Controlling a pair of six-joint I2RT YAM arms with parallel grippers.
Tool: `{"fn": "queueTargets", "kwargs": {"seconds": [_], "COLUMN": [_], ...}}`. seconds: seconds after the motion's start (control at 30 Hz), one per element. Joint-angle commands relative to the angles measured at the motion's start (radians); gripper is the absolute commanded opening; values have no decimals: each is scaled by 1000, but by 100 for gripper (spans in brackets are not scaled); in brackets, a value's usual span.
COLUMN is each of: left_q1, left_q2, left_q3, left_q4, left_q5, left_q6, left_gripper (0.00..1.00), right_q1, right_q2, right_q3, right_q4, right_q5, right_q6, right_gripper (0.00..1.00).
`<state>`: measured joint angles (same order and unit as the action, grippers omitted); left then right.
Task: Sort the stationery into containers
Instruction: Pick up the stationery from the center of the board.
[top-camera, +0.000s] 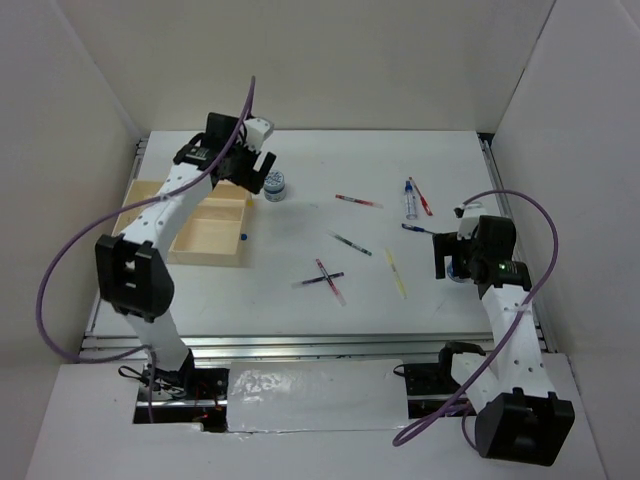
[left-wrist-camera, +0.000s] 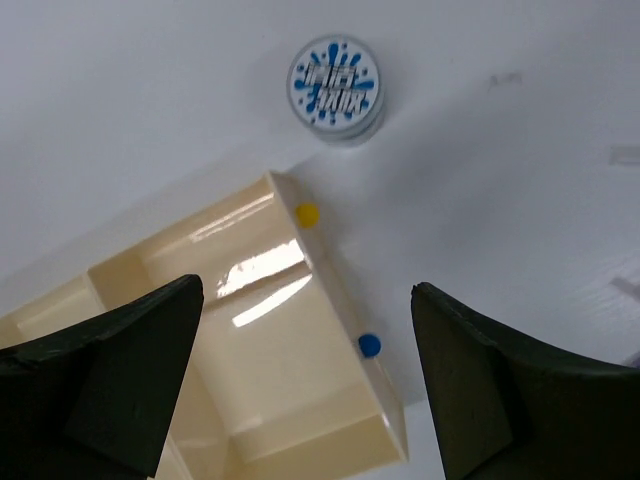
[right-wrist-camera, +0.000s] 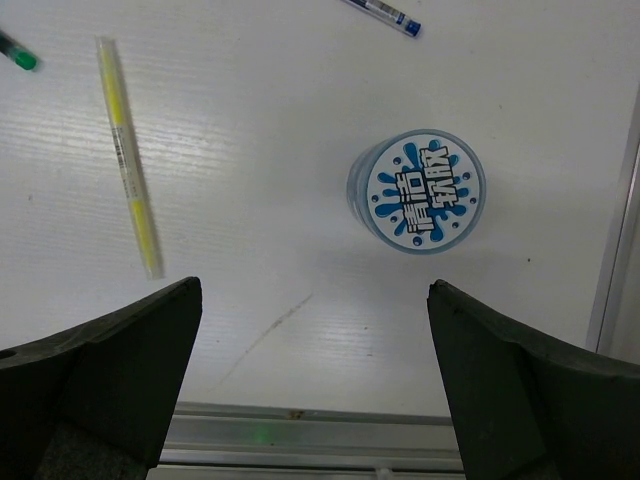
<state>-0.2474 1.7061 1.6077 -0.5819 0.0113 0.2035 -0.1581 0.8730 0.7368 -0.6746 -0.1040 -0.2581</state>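
Note:
The left gripper moves outward past the tray's far corner next and lowers its open fingers around the blue-white cylinder (top-camera: 275, 186) (left-wrist-camera: 336, 88), which still stands outside the tray.
The tan divided tray (top-camera: 213, 236) lies at the left. My left gripper (top-camera: 250, 170) hovers open over its far right corner (left-wrist-camera: 300, 250), with nothing between the fingers. One blue-white lidded tub (top-camera: 275, 186) stands just beyond that corner (left-wrist-camera: 335, 88). The other tub (right-wrist-camera: 417, 190) stands under my open right gripper (right-wrist-camera: 315, 285), which hangs at the right (top-camera: 450, 258) and holds nothing. Loose pens lie mid-table: yellow (top-camera: 396, 273) (right-wrist-camera: 128, 170), green (top-camera: 351, 244), two crossed ones (top-camera: 325, 280), red (top-camera: 358, 201), blue (top-camera: 418, 229) (right-wrist-camera: 385, 14), and a clear and red pair (top-camera: 412, 198).
White walls close in the table at the back and both sides. A metal rail (right-wrist-camera: 320, 440) runs along the near edge, close below my right gripper. A yellow dot (left-wrist-camera: 307, 213) and a blue dot (left-wrist-camera: 369, 345) mark the tray's right wall.

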Motion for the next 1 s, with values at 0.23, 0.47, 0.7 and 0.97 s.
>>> {"fn": "queueTargets", "kwargs": {"seconds": [0.23, 0.47, 0.7, 0.97], "left_q1": [2, 3, 5, 3], "left_q2": [392, 543, 616, 656], "left_q3": [368, 483, 517, 537], "left_q4": [13, 2, 16, 22], "left_q5": [124, 144, 148, 171], "left_q6": [-113, -134, -141, -145], "left_gripper": [99, 99, 98, 88], "right_q1": [-4, -4, -4, -4], "right_q2": [73, 107, 126, 135], "right_q3": [61, 67, 61, 56], "right_q4": [10, 20, 24, 27], "right_q5": [18, 18, 16, 21], "right_q6": [31, 34, 30, 30], "right_gripper": [100, 100, 100, 100]}}
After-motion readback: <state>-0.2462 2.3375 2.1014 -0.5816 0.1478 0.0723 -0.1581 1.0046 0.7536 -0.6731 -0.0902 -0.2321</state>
